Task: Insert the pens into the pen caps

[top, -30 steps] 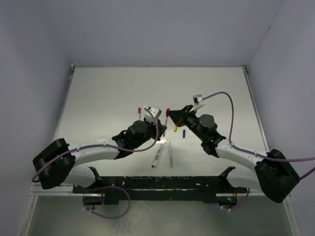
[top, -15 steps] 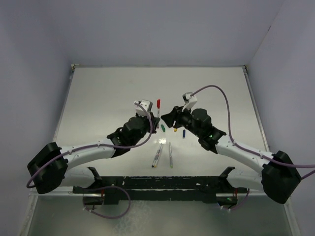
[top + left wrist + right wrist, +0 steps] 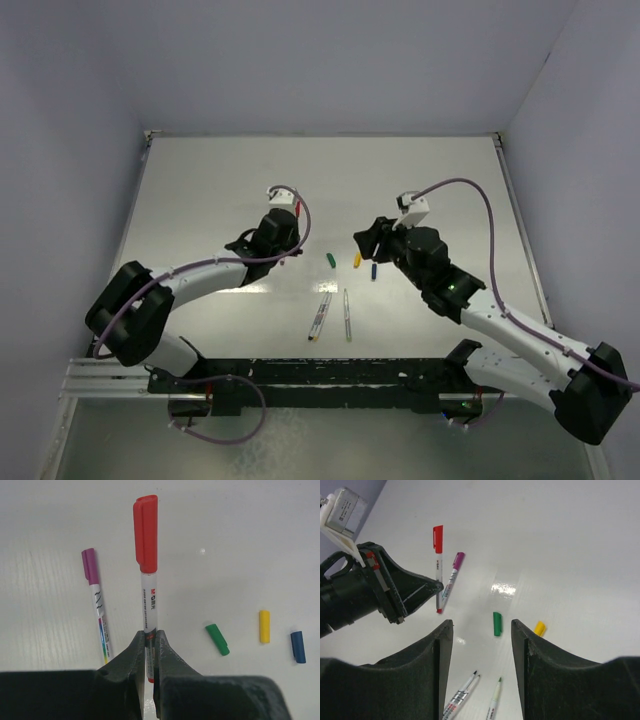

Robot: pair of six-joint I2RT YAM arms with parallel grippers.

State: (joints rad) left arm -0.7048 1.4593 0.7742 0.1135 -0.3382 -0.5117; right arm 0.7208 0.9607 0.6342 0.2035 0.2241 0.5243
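Note:
The left gripper needs to lower the red-capped pen onto the bare tabletop (image 3: pixel 305 261) (image 3: pixel 134 611) beside the purple-capped pen next and let go of it, because the pen's cap is already on.
My left gripper (image 3: pixel 148 635) is shut on the lower barrel of a white pen with a red cap (image 3: pixel 145 535) fitted on its far end. That pen (image 3: pixel 298 208) shows beside the left gripper (image 3: pixel 287 238) at the table's left-centre. Flat beside it lies a purple-capped pen (image 3: pixel 95 600). Loose green (image 3: pixel 217 639), yellow (image 3: pixel 264 626) and blue (image 3: pixel 298 646) caps lie to the right. My right gripper (image 3: pixel 480 625) is open and empty above the green cap (image 3: pixel 496 623). Three uncapped pens (image 3: pixel 320 317) lie nearer the arm bases.
The table is a bare white sheet (image 3: pixel 210 180) with a raised rim, and grey walls stand on three sides. A black rail (image 3: pixel 320 372) runs along the near edge. The left gripper (image 3: pixel 395 595) with its pen fills the left of the right wrist view.
The right gripper has opened, let go of the red cap and drawn back to the right. The left gripper has carried the red-capped pen to the left, still shut on it.

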